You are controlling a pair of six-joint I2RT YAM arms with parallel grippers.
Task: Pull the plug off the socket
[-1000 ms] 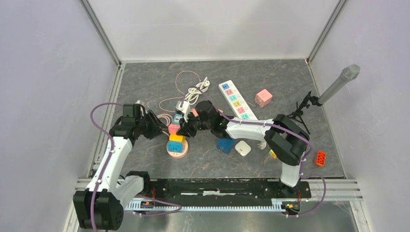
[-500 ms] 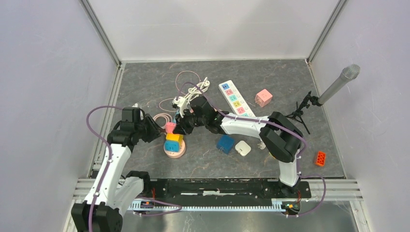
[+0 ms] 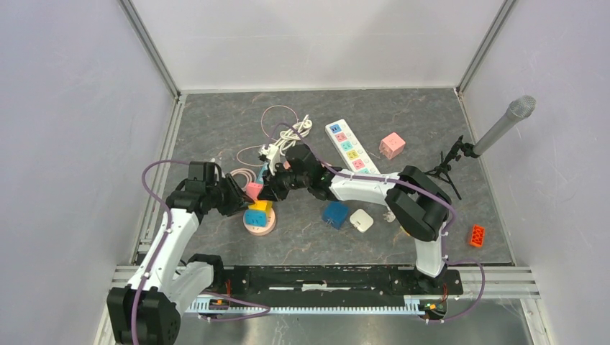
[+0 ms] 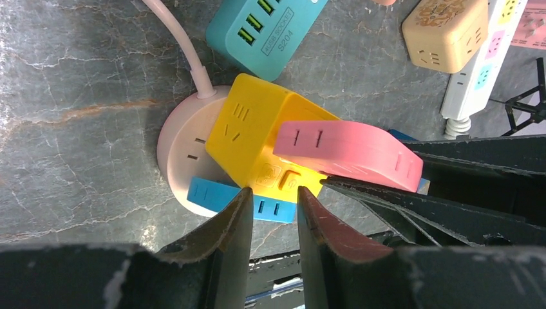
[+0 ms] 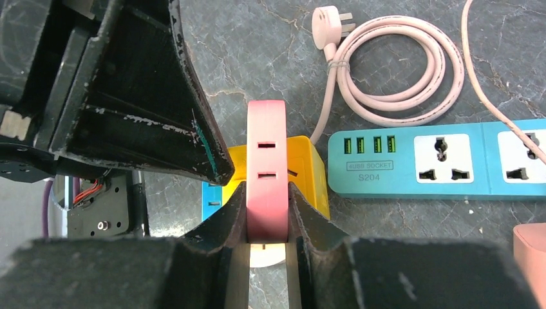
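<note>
The right gripper lifts the plug, carries it over, lowers and releases next. Bare tabletop [image 3: 293,203] [image 5: 400,219] beside the cube lies below it, to the right in the top view.
A flat pink plug [image 5: 266,154] stands on edge against the top of a yellow cube socket [image 4: 254,132]. The cube sits on a round pale-pink base [image 4: 180,154], and a blue adapter [image 4: 212,196] pokes out beside it. My right gripper [image 5: 267,193] is shut on the pink plug, one finger on each flat face. Whether the plug's pins are still in the cube is hidden. My left gripper [image 4: 273,206] is narrowly open, its tips at the cube's lower edge above the blue adapter, nothing between them. From above, the left gripper [image 3: 241,203] and right gripper [image 3: 267,190] meet at the stack.
A teal power strip [image 5: 444,158] and a coiled pink cable [image 5: 393,71] lie just behind the stack. A white power strip [image 3: 351,149], pink cube [image 3: 392,145], blue cube [image 3: 335,215], white charger [image 3: 361,220], orange brick [image 3: 476,235] and microphone stand [image 3: 496,129] are to the right.
My left gripper has moved right, up against the stack, and its jaws have narrowed. The right gripper and pink plug shifted slightly left, and the stack moved a little with them.
</note>
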